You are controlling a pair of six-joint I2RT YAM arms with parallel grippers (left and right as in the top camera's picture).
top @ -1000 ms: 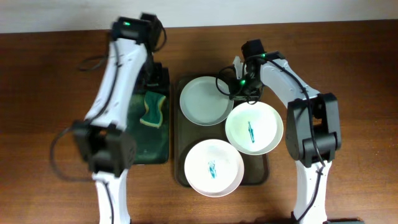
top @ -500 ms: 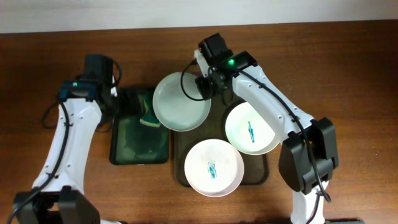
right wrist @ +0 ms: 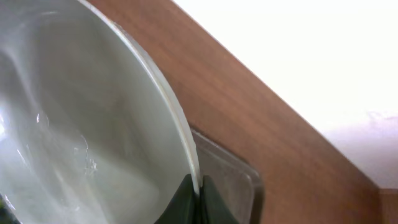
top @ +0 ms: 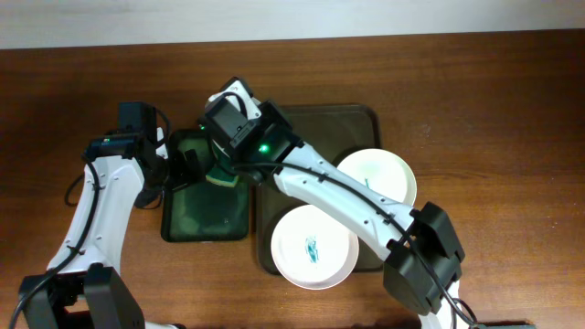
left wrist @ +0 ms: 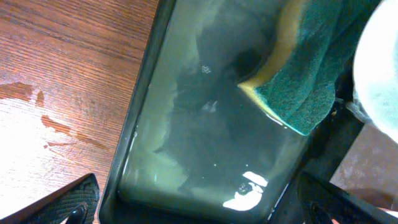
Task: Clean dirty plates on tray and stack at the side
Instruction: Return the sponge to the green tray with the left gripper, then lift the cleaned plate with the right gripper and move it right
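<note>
The bare tabletop is to the right gripper's right in the overhead view, so the right gripper will next move past the olive-brown tray (top: 347, 123) and down to release the plate.
My right gripper (right wrist: 198, 186) is shut on the rim of a white plate (right wrist: 81, 124) and holds it tilted over the small green tray. In the overhead view my right arm (top: 242, 123) hides that plate. Its white edge shows at the right of the left wrist view (left wrist: 380, 68). Two dirty plates with teal smears lie on the olive-brown tray (top: 347, 123): one at the right (top: 388, 174), partly under my arm, and one at the front (top: 313, 247). My left gripper (left wrist: 205, 205) is open and empty, low over the green tray.
The small dark green tray (top: 196, 215) holds shallow water (left wrist: 205, 137) and a green-and-yellow sponge (left wrist: 305, 81), also seen from overhead (top: 222, 175). A wet patch lies on the wooden table (left wrist: 37, 106) left of that tray.
My right arm has swung left with the plate, from the large tray to over the green tray. The left arm dropped back to the green tray's left side.
</note>
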